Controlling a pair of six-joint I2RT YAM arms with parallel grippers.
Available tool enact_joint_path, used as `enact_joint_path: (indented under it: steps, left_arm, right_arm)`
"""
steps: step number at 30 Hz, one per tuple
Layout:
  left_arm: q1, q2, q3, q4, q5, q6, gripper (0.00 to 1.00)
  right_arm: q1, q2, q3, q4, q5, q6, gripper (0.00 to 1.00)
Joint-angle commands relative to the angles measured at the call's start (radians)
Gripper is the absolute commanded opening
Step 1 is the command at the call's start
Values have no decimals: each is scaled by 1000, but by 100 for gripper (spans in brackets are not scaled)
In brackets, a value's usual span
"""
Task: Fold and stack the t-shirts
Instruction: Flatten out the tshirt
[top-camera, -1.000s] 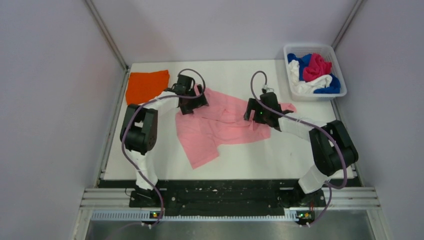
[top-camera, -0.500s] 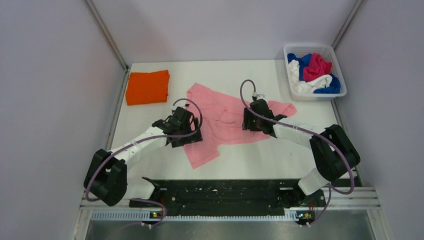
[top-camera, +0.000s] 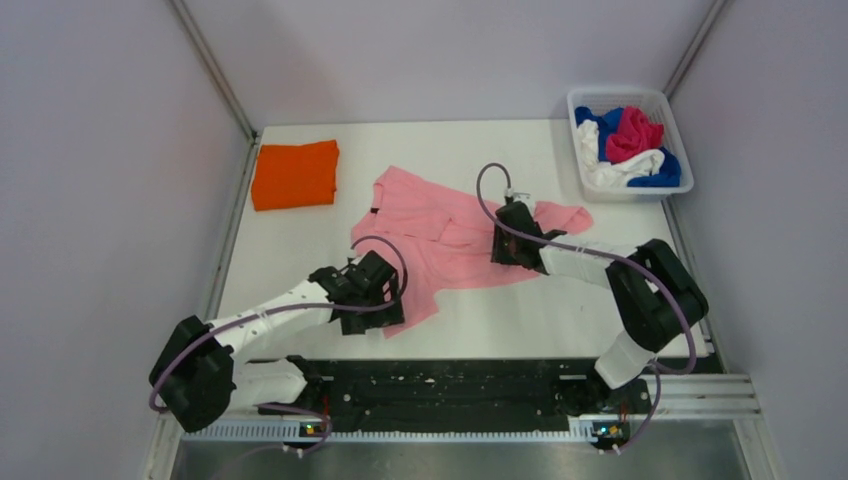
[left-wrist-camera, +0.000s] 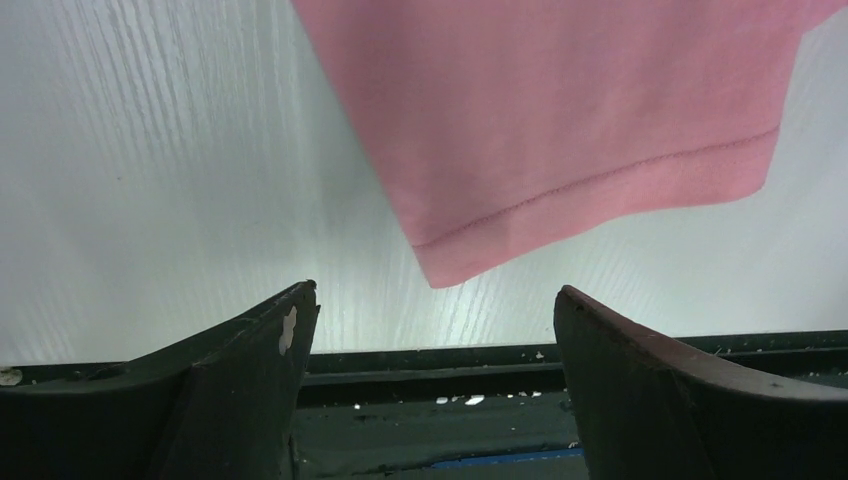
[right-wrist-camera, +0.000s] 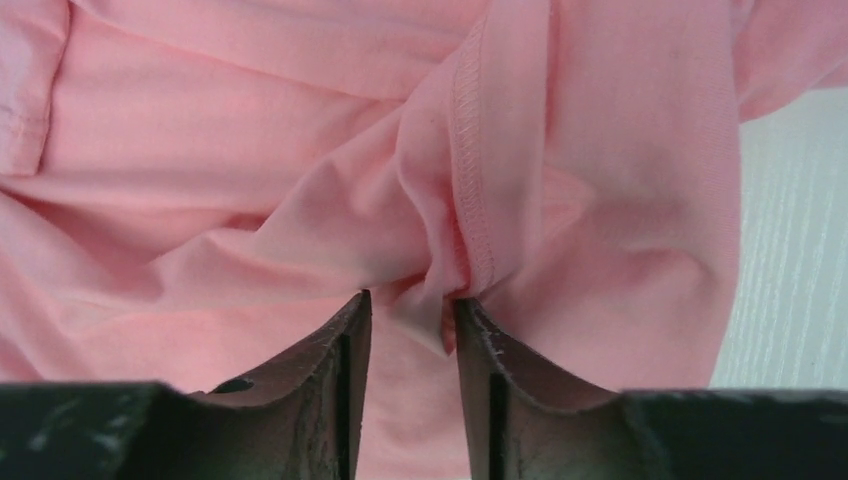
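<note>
Next, my left gripper lowers onto the pink hem's near corner (top-camera: 389, 334) (left-wrist-camera: 441, 272) and closes there.
The large light pink t-shirt (top-camera: 450, 235) lies crumpled and spread in the middle of the table. My right gripper (top-camera: 503, 245) is down on its right part, jaws drawn close together with a raised fold of pink cloth (right-wrist-camera: 445, 270) pinched between the fingertips (right-wrist-camera: 410, 300). My left gripper (top-camera: 383, 318) hovers open over the shirt's near corner. In the left wrist view, the pink hem (left-wrist-camera: 560, 110) lies just beyond the wide-apart fingertips (left-wrist-camera: 435, 300), with nothing between them. A folded orange t-shirt (top-camera: 294, 173) lies at the far left.
A white basket (top-camera: 572, 110) at the far right holds magenta (top-camera: 632, 133), white (top-camera: 620, 170) and blue (top-camera: 660, 175) t-shirts. Grey walls stand close on both sides. The black rail (left-wrist-camera: 430, 410) along the table's near edge is right under the left gripper.
The left arm has swung from the shirt's far left corner toward me to its near corner. The right gripper has narrowed on a fold of the pink shirt.
</note>
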Motion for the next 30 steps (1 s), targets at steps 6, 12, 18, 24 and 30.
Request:
enact_joint_path:
  steps: [6,12,18,24,30]
  left_arm:
    - [-65,55,-3,13,-50,-71,90]
    - [-68,143,33,59,-88,-89,81]
    - [-69,222,49,125,-71,-80,71]
    - [-71,277,71,161,-24,-61,52]
    - [-129,294,90,95,-16,-43,50]
  right_arm:
    - [7,-47,-38,50,74,40,0]
    - [7,-231,-79,-25,96,39,0]
    - [5,-430,-159,-116,118,57,0]
    - [-18,-596,-200,-253,186,74,0]
    - [-73,-680,-213,-298,182,74,0]
